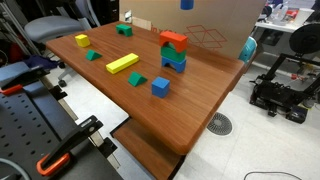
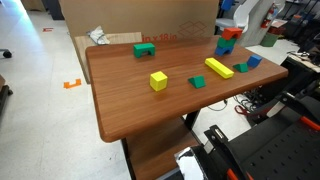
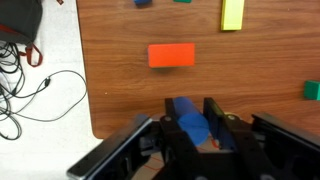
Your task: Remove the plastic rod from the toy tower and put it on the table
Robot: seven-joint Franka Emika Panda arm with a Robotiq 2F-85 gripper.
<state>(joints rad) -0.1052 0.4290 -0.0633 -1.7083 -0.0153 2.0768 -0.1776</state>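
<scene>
The plastic rod is hanging above the toy tower, and the table beside it is bare. Next, my gripper will lower the rod onto that spot by the cardboard box.
My gripper [image 3: 197,128] is shut on the plastic rod [image 3: 190,120], a blue block held between the fingers. In an exterior view the rod [image 1: 186,4] hangs at the top edge, well above the toy tower [image 1: 174,50], and the gripper itself is out of frame. The tower has a red piece over green and blue pieces. It stands near the far edge of the reddish-brown table [image 1: 200,105]. It also shows in the exterior view [image 2: 227,42]. In the wrist view the tower's red top [image 3: 171,55] lies beyond the gripper.
A long yellow bar [image 1: 122,63], a blue cube [image 1: 160,87], a yellow block [image 1: 81,41] and single green blocks [image 1: 137,79] [image 1: 124,30] lie on the table. A cardboard box [image 1: 200,25] stands behind it. Cables [image 3: 30,90] lie on the floor beside the table edge.
</scene>
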